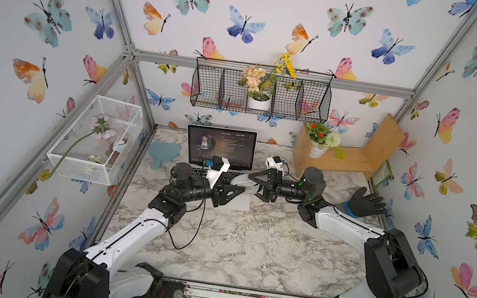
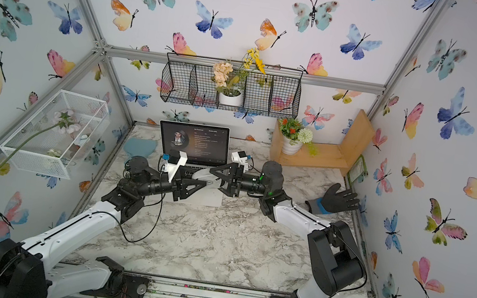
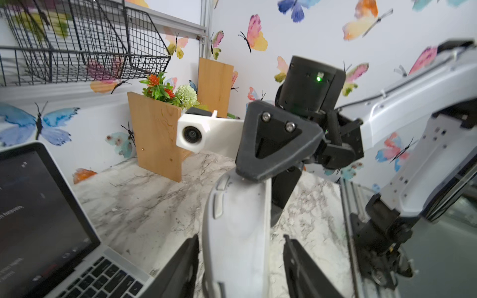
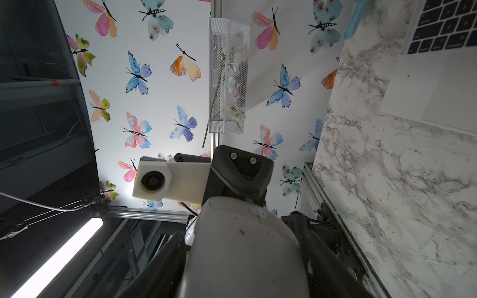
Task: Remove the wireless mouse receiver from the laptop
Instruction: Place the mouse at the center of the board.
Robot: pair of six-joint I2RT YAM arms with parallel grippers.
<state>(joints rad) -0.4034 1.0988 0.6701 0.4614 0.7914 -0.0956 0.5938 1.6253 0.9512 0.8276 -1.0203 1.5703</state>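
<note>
My right gripper turns to point down next, moves further outward, lowers the mouse onto the clear marble beside the laptop, and lets go of it.
The silver laptop (image 1: pixel 220 147) (image 2: pixel 193 143) stands open at the back of the marble table, its dark screen lit. A grey oval mouse (image 1: pixel 241 184) (image 2: pixel 205 178) hangs in the air over the laptop's right front corner, between my two grippers. My right gripper (image 1: pixel 254 186) (image 4: pixel 241 232) is shut on one end of the mouse (image 4: pixel 245 252). My left gripper (image 1: pixel 241 188) (image 3: pixel 240 237) straddles the other end of the mouse (image 3: pixel 237 232) with its jaws open and a gap at one side. The wireless mouse receiver is hidden in every view.
A wooden shelf (image 1: pixel 344 159) with a potted plant (image 1: pixel 319 142) stands at the back right. A black glove (image 1: pixel 363 203) lies at the right edge. A blue flat piece (image 1: pixel 163 151) lies left of the laptop. A white mesh basket (image 1: pixel 97 138) and a black wire basket (image 1: pixel 261 95) hang on the walls.
</note>
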